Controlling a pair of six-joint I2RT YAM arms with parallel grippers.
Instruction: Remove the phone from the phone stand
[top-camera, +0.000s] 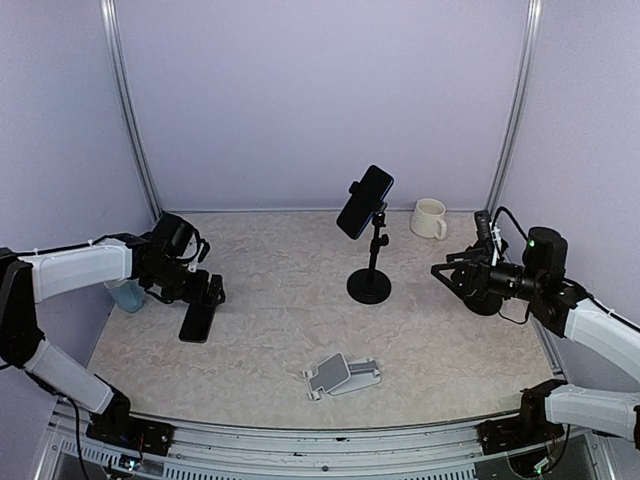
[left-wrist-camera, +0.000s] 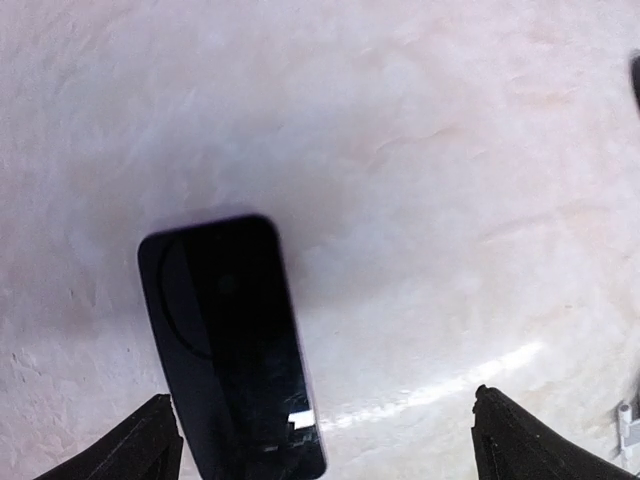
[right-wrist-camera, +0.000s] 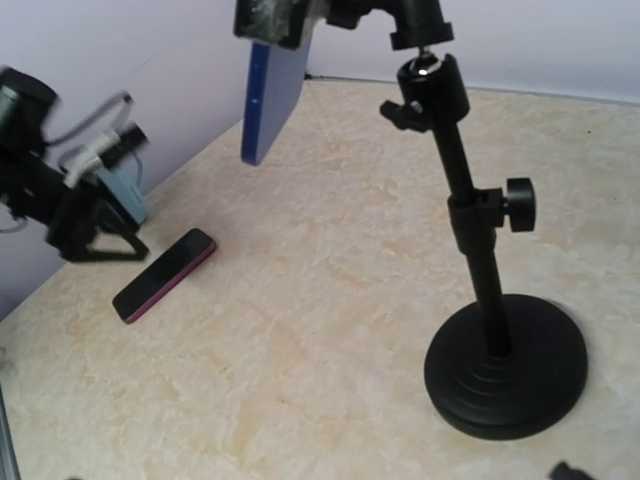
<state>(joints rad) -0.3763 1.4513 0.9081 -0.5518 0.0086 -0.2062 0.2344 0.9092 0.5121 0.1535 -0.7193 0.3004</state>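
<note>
The folding stand's grey plate (top-camera: 329, 375) is below the left gripper and to its right in the top view, so the left gripper will swing across and down onto it next.
A blue phone (top-camera: 364, 200) is clamped, tilted, at the top of the black pole phone stand (top-camera: 370, 270) in the middle of the table; the right wrist view shows the same phone (right-wrist-camera: 275, 90) and stand (right-wrist-camera: 480, 270). A second, dark phone with a magenta edge (top-camera: 197, 322) lies flat on the table at the left. My left gripper (top-camera: 207, 293) hovers just over it, open. In the left wrist view that phone (left-wrist-camera: 230, 340) lies near the left fingertip (left-wrist-camera: 150, 445), not gripped. My right gripper (top-camera: 452, 273) is open, to the right of the stand and apart from it.
A small grey and white folding stand (top-camera: 340, 375) sits on its flat base near the front edge. A cream mug (top-camera: 429, 218) stands at the back right. A light blue object (top-camera: 128, 295) sits beside the left arm. Walls enclose the back and both sides.
</note>
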